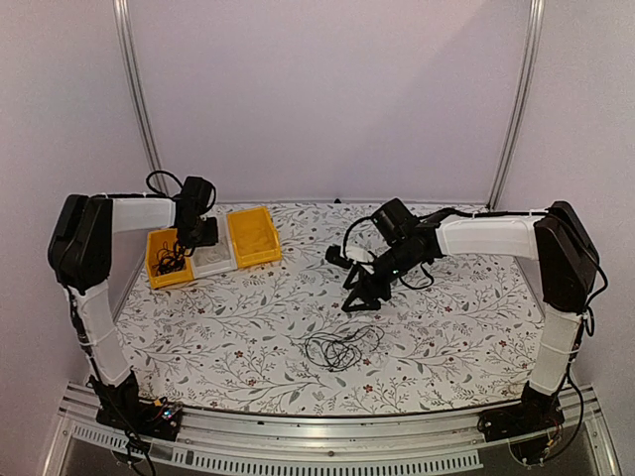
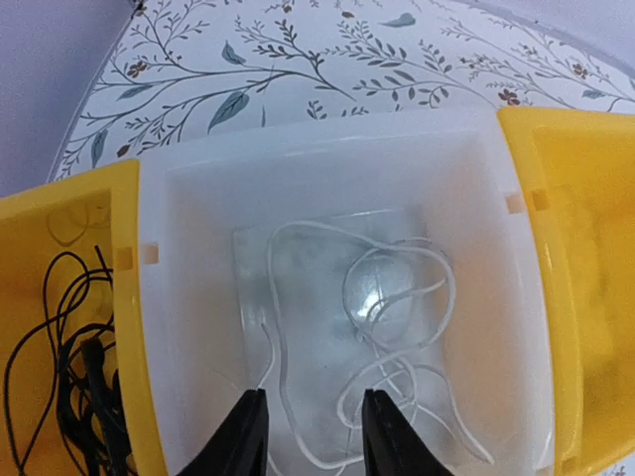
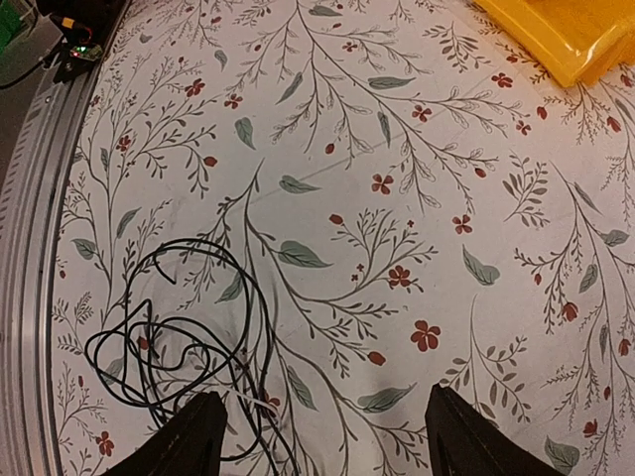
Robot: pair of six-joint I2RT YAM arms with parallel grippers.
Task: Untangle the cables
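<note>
The white cable at the tangle's edge (image 1: 370, 337) (image 3: 254, 399) is below and back from my open fingers, so my right gripper should move back and down to it next.
A loose tangle of thin black cables (image 1: 342, 349) lies on the flowered cloth near the front middle; in the right wrist view it (image 3: 169, 342) is at the lower left. My right gripper (image 1: 362, 300) is open wide and empty, hovering just behind the tangle, its left finger (image 3: 193, 441) over the tangle's edge. My left gripper (image 1: 198, 240) is open and empty over the white bin (image 2: 189, 297), which holds a thin white cable (image 2: 397, 297). More black cables (image 2: 69, 377) lie in the left yellow bin (image 1: 159, 273).
A second yellow bin (image 1: 255, 236) stands right of the white bin (image 1: 213, 262); its corner shows in the right wrist view (image 3: 566, 35). The table's metal front rail (image 3: 30, 198) runs close to the tangle. Thick arm cables loop by both wrists.
</note>
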